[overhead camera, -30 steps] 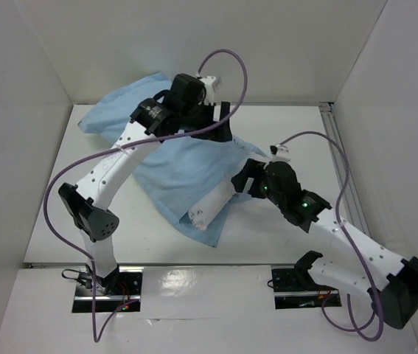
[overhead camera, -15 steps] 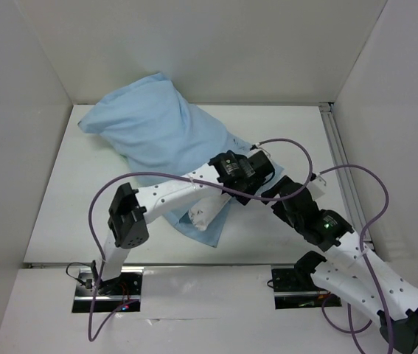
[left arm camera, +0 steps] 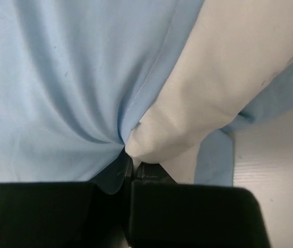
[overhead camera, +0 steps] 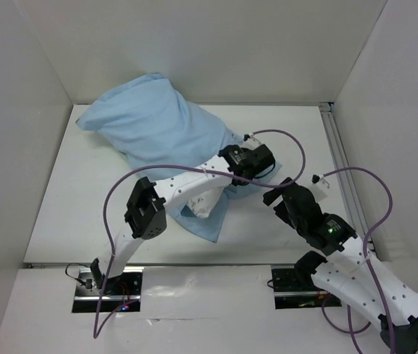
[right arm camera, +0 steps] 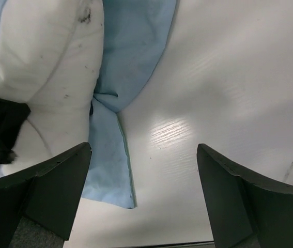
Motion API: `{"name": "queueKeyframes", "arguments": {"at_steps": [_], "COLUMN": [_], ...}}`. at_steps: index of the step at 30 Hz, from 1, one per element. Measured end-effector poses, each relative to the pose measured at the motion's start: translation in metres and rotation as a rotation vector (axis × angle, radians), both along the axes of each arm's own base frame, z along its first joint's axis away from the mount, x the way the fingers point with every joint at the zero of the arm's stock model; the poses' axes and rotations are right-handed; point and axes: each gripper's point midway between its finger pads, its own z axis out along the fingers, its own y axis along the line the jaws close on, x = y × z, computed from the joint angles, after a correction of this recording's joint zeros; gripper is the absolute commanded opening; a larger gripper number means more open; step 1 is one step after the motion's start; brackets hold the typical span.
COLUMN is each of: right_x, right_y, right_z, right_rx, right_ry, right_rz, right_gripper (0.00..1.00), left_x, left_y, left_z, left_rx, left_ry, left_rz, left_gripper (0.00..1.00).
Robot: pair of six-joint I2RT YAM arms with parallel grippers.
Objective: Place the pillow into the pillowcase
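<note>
I will lift my left gripper outward over the pillowcase (overhead camera: 157,133), to the left in the top view, and let go of the pillowcase's hem, because the end of the white pillow still sticks out.
The light blue pillowcase (overhead camera: 157,133) lies bulging from the far left toward the near middle. It covers most of the white pillow (overhead camera: 204,203), whose end pokes out of the near opening. My left gripper (overhead camera: 245,162) sits at the right edge of that opening. In the left wrist view the left gripper (left arm camera: 132,168) is shut, pinching the pillowcase (left arm camera: 68,93) hem where it meets the pillow (left arm camera: 208,88). My right gripper (right arm camera: 143,191) hangs open over bare table, just right of the pillowcase (right arm camera: 107,165) flap and the pillow (right arm camera: 48,57).
White walls close in the table (overhead camera: 297,140) at the back and on both sides. A rail (overhead camera: 341,162) runs along the right edge. Purple cables loop above both arms.
My left arm has come down to the near opening, and its jaws have shut on the fabric. The right arm drew back toward the near edge.
</note>
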Motion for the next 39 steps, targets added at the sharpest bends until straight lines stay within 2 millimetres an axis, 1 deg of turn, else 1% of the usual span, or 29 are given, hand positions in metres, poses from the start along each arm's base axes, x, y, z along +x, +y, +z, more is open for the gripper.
{"name": "queueKeyframes", "arguments": {"at_steps": [3, 5, 6, 7, 9, 10, 11, 12, 13, 14, 15, 16, 17, 19, 22, 23, 25, 26, 27, 32, 34, 35, 37, 39], "right_x": [0.002, 0.007, 0.01, 0.015, 0.026, 0.036, 0.051, 0.059, 0.07, 0.079, 0.084, 0.09, 0.097, 0.114, 0.141, 0.147, 0.16, 0.166, 0.17, 0.19, 0.2, 0.206, 0.222, 0.238], "right_y": [0.003, 0.009, 0.015, 0.021, 0.039, 0.052, 0.068, 0.076, 0.09, 0.099, 0.108, 0.116, 0.123, 0.136, 0.162, 0.17, 0.184, 0.191, 0.195, 0.202, 0.205, 0.207, 0.21, 0.211], "right_z": [0.002, 0.007, 0.009, 0.011, 0.016, 0.025, 0.034, 0.039, 0.047, 0.052, 0.057, 0.062, 0.066, 0.073, 0.074, 0.074, 0.069, 0.064, 0.056, 0.007, -0.011, -0.018, -0.028, -0.034], "right_rx": [-0.012, -0.015, -0.017, -0.022, -0.036, -0.034, -0.03, -0.027, -0.01, 0.008, 0.031, 0.058, 0.081, 0.11, 0.122, 0.126, 0.13, 0.13, 0.129, 0.1, 0.082, 0.069, 0.044, 0.014], "right_ry": [-0.024, -0.049, -0.052, -0.049, -0.027, -0.033, -0.047, -0.061, -0.09, -0.121, -0.151, -0.178, -0.206, -0.234, -0.25, -0.259, -0.264, -0.261, -0.249, -0.172, -0.145, -0.137, -0.132, -0.138], "right_rz": [0.035, 0.078, 0.106, 0.136, 0.21, 0.25, 0.292, 0.314, 0.35, 0.372, 0.402, 0.432, 0.455, 0.491, 0.55, 0.568, 0.597, 0.606, 0.612, 0.579, 0.567, 0.557, 0.536, 0.505], "right_gripper": [0.87, 0.85, 0.85, 0.8, 0.75, 0.7, 0.61, 0.56, 0.53, 0.51, 0.45, 0.42, 0.4, 0.36, 0.35, 0.34, 0.34, 0.38, 0.45, 0.54, 0.61, 0.69, 0.73, 0.74], "left_x": [0.011, 0.019, 0.022, 0.026, 0.032, 0.033, 0.034, 0.035, 0.037, 0.037, 0.037, 0.037, 0.037, 0.036, 0.036, 0.037, 0.039, 0.04, 0.042, 0.053, 0.054, 0.055, 0.057, 0.059], "left_y": [0.002, 0.007, 0.014, 0.022, 0.046, 0.06, 0.075, 0.088, 0.1, 0.108, 0.112, 0.114, 0.112, 0.104, 0.089, 0.086, 0.081, 0.08, 0.079, 0.079, 0.079, 0.079, 0.079, 0.08], "left_z": [0.021, 0.043, 0.057, 0.073, 0.108, 0.127, 0.146, 0.163, 0.179, 0.192, 0.204, 0.211, 0.216, 0.218, 0.21, 0.207, 0.204, 0.205, 0.206, 0.214, 0.218, 0.219, 0.223, 0.226], "left_rx": [-0.134, -0.273, -0.356, -0.445, -0.624, -0.71, -0.78, -0.837, -0.888, -0.93, -0.966, -0.992, -1.018, -1.066, -1.119, -1.126, -1.152, -1.165, -1.177, -1.253, -1.277, -1.285, -1.303, -1.318], "left_ry": [0.049, 0.096, 0.121, 0.14, 0.151, 0.15, 0.136, 0.115, 0.088, 0.064, 0.043, 0.033, 0.033, 0.061, 0.136, 0.154, 0.181, 0.184, 0.184, 0.172, 0.174, 0.172, 0.167, 0.166], "left_rz": [0.016, 0.025, 0.031, 0.035, 0.041, 0.048, 0.053, 0.055, 0.056, 0.055, 0.044, 0.031, 0.013, -0.015, -0.04, -0.043, -0.045, -0.046, -0.047, -0.049, -0.05, -0.054, -0.055, -0.06], "left_gripper": [0.0, 0.0, 0.0, 0.0, 0.0, 0.0, 0.0, 0.0, 0.0, 0.0, 0.0, 0.0, 0.0, 0.0, 0.0, 0.0, 0.0, 0.0, 0.0, 0.0, 0.0, 0.0, 0.0, 0.0]}}
